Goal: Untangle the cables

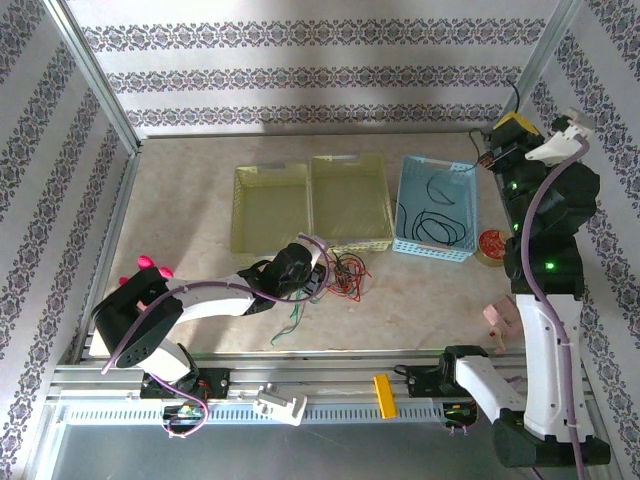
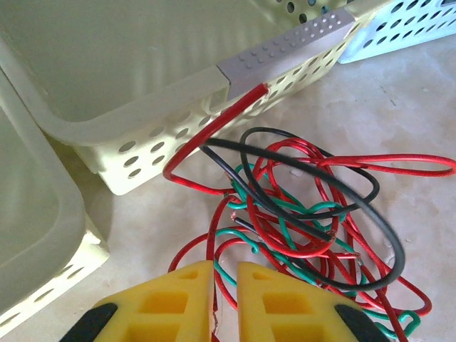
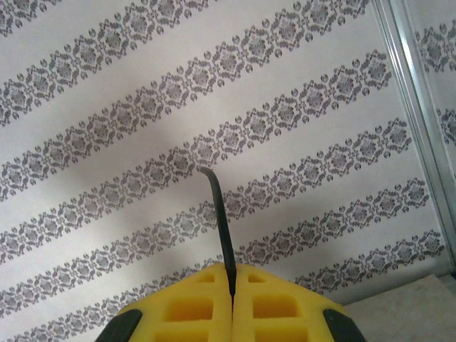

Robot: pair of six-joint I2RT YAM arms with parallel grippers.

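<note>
I will lower and tilt my right gripper over the blue basket and release the black cable, since the rest of the cable already lies coiled in the basket.
A tangle of red, green and black cables (image 1: 347, 272) lies on the table in front of the yellow basket (image 1: 348, 160). In the left wrist view the red cable (image 2: 285, 153), green cable (image 2: 313, 209) and black cable (image 2: 385, 235) loop through each other. My left gripper (image 1: 318, 276) sits low at the tangle's left edge. Its jaws (image 2: 224, 285) stand a narrow gap apart, with a red and a green strand running through it. My right gripper (image 1: 513, 122) is raised at the far right and points at the wall, shut on a black cable (image 3: 222, 228).
A blue basket (image 1: 435, 162) at the back right holds more black cable (image 1: 436, 226). A second pale yellow basket (image 1: 270, 170) stands left of the first. A red round object (image 1: 491, 243) and a pink item (image 1: 497, 318) lie on the right. A green strand (image 1: 293, 322) trails toward the front.
</note>
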